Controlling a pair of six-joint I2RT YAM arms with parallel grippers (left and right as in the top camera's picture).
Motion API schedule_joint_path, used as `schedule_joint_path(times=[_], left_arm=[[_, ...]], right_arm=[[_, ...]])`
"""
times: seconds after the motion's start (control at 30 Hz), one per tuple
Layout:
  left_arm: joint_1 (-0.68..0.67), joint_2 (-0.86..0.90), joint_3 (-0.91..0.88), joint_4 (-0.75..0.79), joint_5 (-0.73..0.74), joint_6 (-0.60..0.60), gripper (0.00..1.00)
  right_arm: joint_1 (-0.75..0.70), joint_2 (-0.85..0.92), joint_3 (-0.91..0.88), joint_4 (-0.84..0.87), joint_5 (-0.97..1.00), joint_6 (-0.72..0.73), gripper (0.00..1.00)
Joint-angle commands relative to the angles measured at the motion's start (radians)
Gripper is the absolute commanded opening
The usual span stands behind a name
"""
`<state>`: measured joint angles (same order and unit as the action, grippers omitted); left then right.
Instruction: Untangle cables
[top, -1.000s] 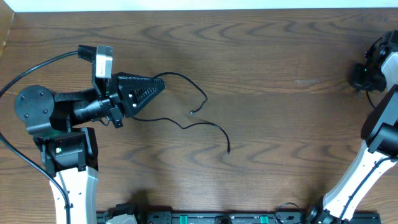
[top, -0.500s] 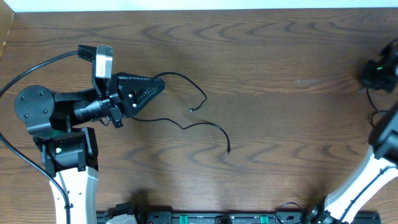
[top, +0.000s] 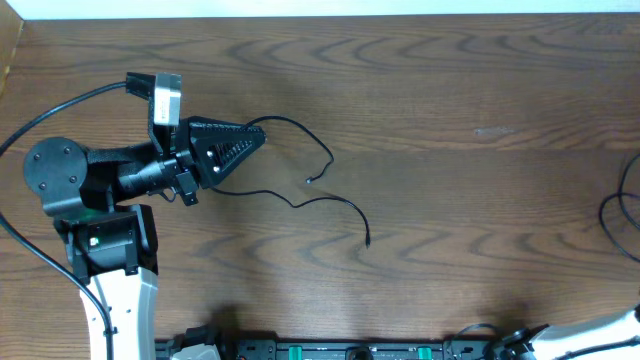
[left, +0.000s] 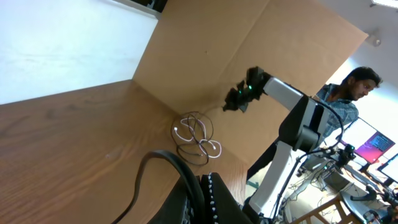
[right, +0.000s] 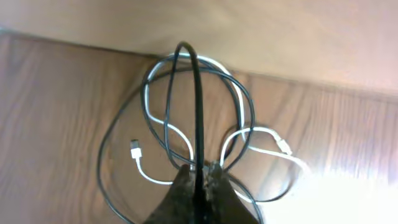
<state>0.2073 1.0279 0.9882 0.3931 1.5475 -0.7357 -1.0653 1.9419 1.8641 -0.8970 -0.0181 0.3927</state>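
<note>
My left gripper carries the loop to the bare wood (top: 294, 166) beside the nearer plug next, then tilts down and releases, since that wood lies to the right in the overhead view.
My left gripper (top: 256, 134) lies at the table's left, shut on a thin black cable (top: 322, 152) that arcs right and trails to a plug (top: 368, 241). In the left wrist view its fingers (left: 214, 196) pinch that cable (left: 146, 171). A tangle of black and white cables (right: 186, 124) lies against a cardboard wall (right: 249, 31). My right gripper (right: 203, 167) hangs over it, jaws shut, with one black cable (right: 197, 99) rising between them. From the left wrist that gripper (left: 244, 94) hovers above the tangle (left: 198, 140).
The cardboard wall (left: 261, 50) closes the table's right side. A black cable loop (top: 617, 215) shows at the overhead view's right edge. The right arm's base (top: 600, 335) is at the bottom right, and a person (left: 348, 93) stands beyond the table.
The right gripper has moved out past the right edge of the overhead view, leaving only a black loop there. The left arm and its cable have not moved.
</note>
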Motion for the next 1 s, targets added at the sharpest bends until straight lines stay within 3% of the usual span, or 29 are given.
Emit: schedule_joint_path(times=[0.0,0.07,0.37,0.6,0.97], left_arm=[[-0.001,-0.001,-0.009,0.005,0.016,0.010,0.07],[-0.001,-0.001,-0.009,0.005,0.016,0.010,0.07],[-0.001,-0.001,-0.009,0.005,0.016,0.010,0.07],[-0.001,-0.001,-0.009,0.005,0.016,0.010,0.08],[-0.001,-0.001,-0.009,0.005,0.015,0.024,0.08]], right_arm=[[-0.029,0.053,-0.014,-0.024,-0.145,0.094,0.63],[-0.033,0.067,-0.014,-0.032,-0.161,0.094,0.99],[0.035,0.071,-0.014,-0.052,-0.251,0.075,0.99],[0.169,0.071,-0.014,-0.050,-0.599,-0.203,0.99],[0.580,0.071,-0.014,-0.208,-0.632,-0.598,0.99]])
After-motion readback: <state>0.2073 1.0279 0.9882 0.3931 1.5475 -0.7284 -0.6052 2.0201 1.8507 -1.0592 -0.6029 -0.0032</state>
